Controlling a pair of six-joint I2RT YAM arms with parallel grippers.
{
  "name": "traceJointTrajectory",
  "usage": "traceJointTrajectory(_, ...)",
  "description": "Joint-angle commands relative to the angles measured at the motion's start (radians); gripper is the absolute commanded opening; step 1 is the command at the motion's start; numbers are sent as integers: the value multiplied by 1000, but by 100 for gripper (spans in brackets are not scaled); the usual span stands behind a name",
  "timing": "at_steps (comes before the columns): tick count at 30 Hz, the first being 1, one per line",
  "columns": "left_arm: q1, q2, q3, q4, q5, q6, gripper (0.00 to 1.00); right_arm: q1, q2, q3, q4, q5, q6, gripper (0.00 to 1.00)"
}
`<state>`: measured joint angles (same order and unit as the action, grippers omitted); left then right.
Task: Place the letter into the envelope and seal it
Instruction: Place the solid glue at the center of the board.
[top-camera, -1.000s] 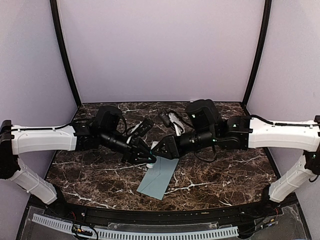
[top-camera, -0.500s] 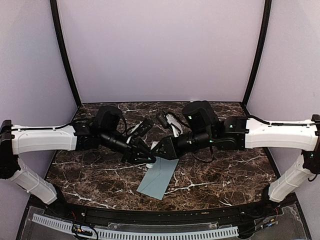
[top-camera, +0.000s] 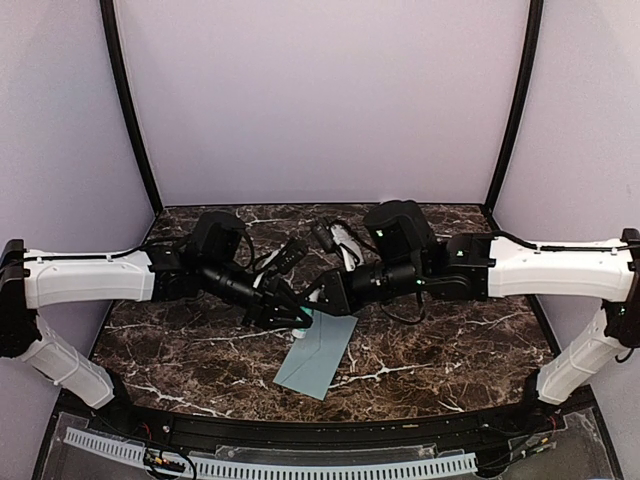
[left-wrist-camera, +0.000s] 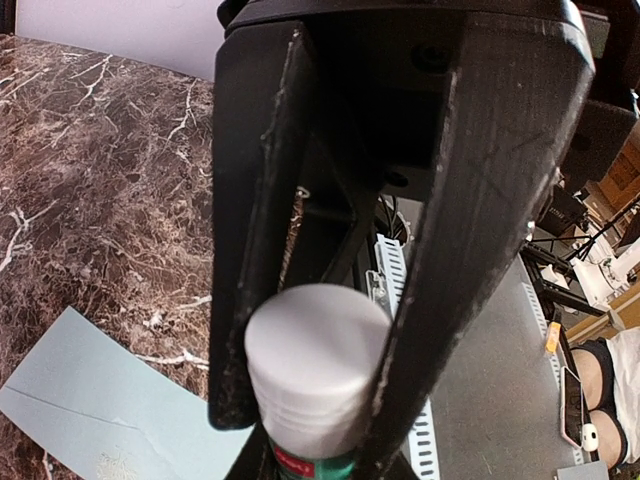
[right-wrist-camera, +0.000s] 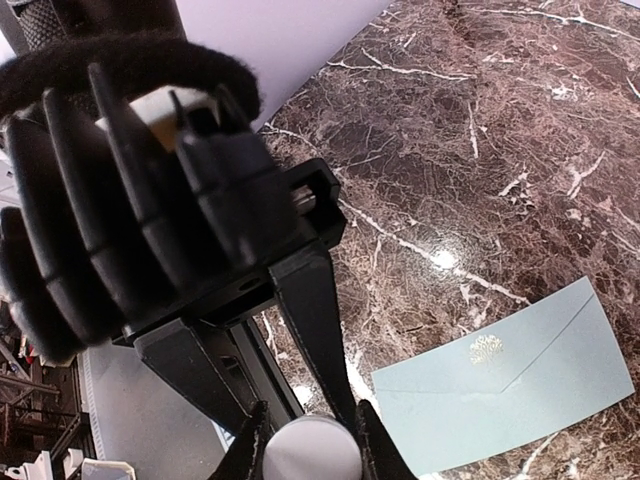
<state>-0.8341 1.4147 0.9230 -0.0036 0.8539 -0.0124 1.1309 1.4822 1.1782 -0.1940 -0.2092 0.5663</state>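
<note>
The glue stick will next go down on the clear marble by the wall, below my right gripper and to its right in the top view, and my right gripper will release it there.
The pale teal envelope (top-camera: 318, 355) lies flat on the marble table, its flap down and a gold emblem at the flap's tip (right-wrist-camera: 486, 347); it also shows in the left wrist view (left-wrist-camera: 100, 400). Just above its far end both grippers meet tip to tip around a small white glue stick (top-camera: 302, 321). My left gripper (top-camera: 297, 316) (left-wrist-camera: 320, 465) is shut on the stick's labelled body. My right gripper (top-camera: 316, 303) (right-wrist-camera: 310, 448) is shut on the stick's white cap (left-wrist-camera: 315, 360) (right-wrist-camera: 310, 455). The letter is out of view.
Dark marble tabletop (top-camera: 450, 340) is enclosed by purple walls and two black corner posts. A slotted white rail (top-camera: 300, 468) runs along the near edge. Both forearms stretch inward from the sides, crossing the table's middle.
My right gripper has narrowed its jaws onto the glue stick's cap and crept slightly left. The left gripper and the envelope have stayed put.
</note>
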Motion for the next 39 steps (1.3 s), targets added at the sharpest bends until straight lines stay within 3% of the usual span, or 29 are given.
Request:
traceJointTrajectory(1,-1,-4,25,37,-2,17,0,11,1,17,39,-12,7,12)
traceJointTrajectory(2,-2,-3,25,39,-8,2,0,11,-4,14,35,-5,6,10)
traceJointTrajectory(3,-1,-3,25,40,-14,-12,8,12,-9,10,31,6,6,9)
traceJointTrajectory(6,1,-14,27,36,-60,-20,40,9,-29,3,-4,76,-4,8)
traceJointTrajectory(10,16,-81,11,42,-184,-18,65,-29,-55,-18,-88,222,-42,8)
traceJointTrajectory(12,45,-126,-7,64,-213,-33,72,-68,-74,-38,-141,363,-60,8)
traceJointTrajectory(18,187,-232,-33,99,-276,-82,76,-249,-140,-182,-188,634,-83,9)
traceJointTrajectory(23,289,-298,-50,108,-397,-118,79,-463,-218,-331,-127,755,-98,10)
traceJointTrajectory(31,361,-306,-45,69,-516,-165,82,-838,-236,-460,47,675,-131,10)
traceJointTrajectory(39,440,-298,-44,67,-526,-207,82,-970,-137,-477,156,613,-169,9)
